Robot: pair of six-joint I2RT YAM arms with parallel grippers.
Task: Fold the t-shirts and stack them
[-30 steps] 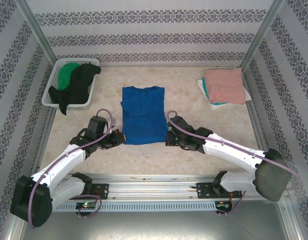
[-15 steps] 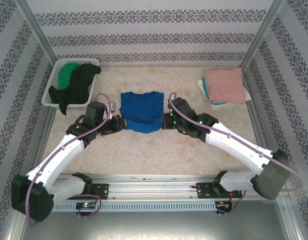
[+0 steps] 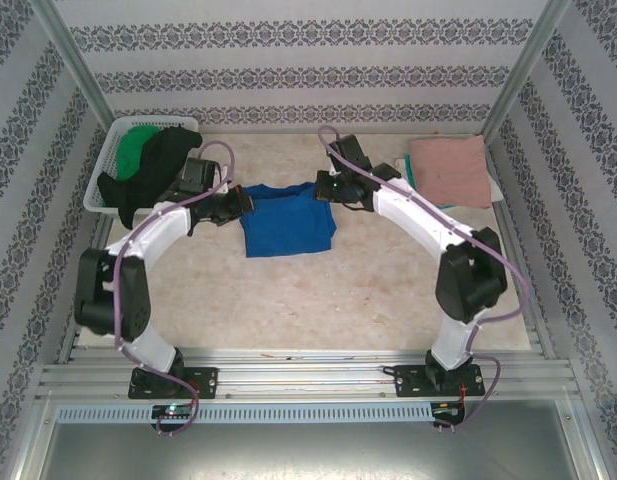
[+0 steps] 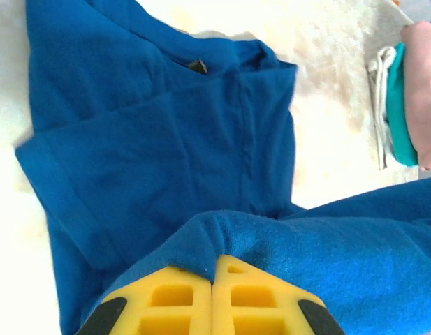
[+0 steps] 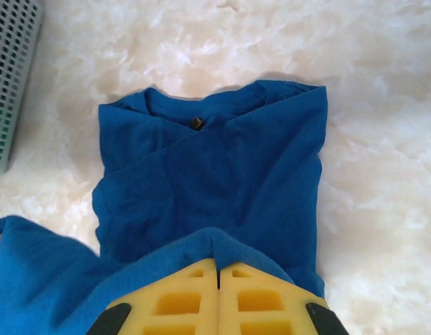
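Observation:
The shirt's basket-side shoulder (image 3: 255,191) (image 4: 82,49) is below and outward of my fingers, so my left gripper will next go down and outward toward it and let go of the raised blue hem.
The royal-blue t-shirt (image 3: 286,220) lies in the middle of the table, its near half lifted and carried over the far half. My left gripper (image 3: 240,204) is shut on the raised blue hem at the shirt's left side. My right gripper (image 3: 325,188) is shut on the same hem at the right. The left wrist view has the yellow fingers (image 4: 173,296) pressed together with a blue fold (image 4: 222,234) pinched at their tips. The right gripper (image 5: 218,272) pinches the cloth the same way, with the collar (image 5: 195,112) lying beyond it.
A white slatted basket (image 3: 104,167) at the back left holds a green t-shirt (image 3: 136,145) and a black one (image 3: 158,170). At the back right sits a folded stack with a salmon-pink t-shirt (image 3: 450,170) on top. Patterned walls enclose the table.
Both grippers have carried the blue shirt's near hem away from the arm bases toward the collar. The shirt has gone from lying flat at full length to folded about in half.

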